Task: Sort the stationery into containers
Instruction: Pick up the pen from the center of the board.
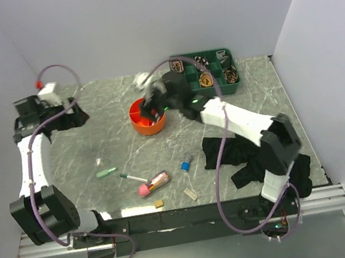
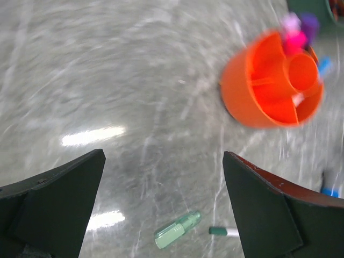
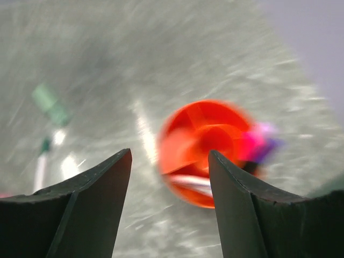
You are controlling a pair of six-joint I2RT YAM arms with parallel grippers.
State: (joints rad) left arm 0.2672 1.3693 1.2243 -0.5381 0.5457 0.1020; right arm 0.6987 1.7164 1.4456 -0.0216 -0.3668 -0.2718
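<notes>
The robot's right gripper will next move back from the organiser (image 1: 147,118) to the loose green-capped white pen (image 1: 133,177), then go down onto the pen's body beside its cap.
The round orange organiser (image 1: 147,118) stands mid-table; it also shows in the left wrist view (image 2: 269,88) and, blurred, in the right wrist view (image 3: 207,150), with pink and purple pens (image 2: 299,31) and a white pen (image 3: 191,183) in it. My right gripper (image 1: 150,108) is open and empty just above the organiser. My left gripper (image 1: 83,115) is open and empty, high at the far left. On the table lie a green marker (image 1: 107,172), a green-capped white pen (image 1: 133,177), a pink tube case (image 1: 153,184), a blue-capped piece (image 1: 186,164) and two beige erasers (image 1: 190,195).
A green tray of ribbon rolls (image 1: 208,72) stands at the back right. A black cloth (image 1: 242,157) lies at the right under the right arm. White walls close in the table on three sides.
</notes>
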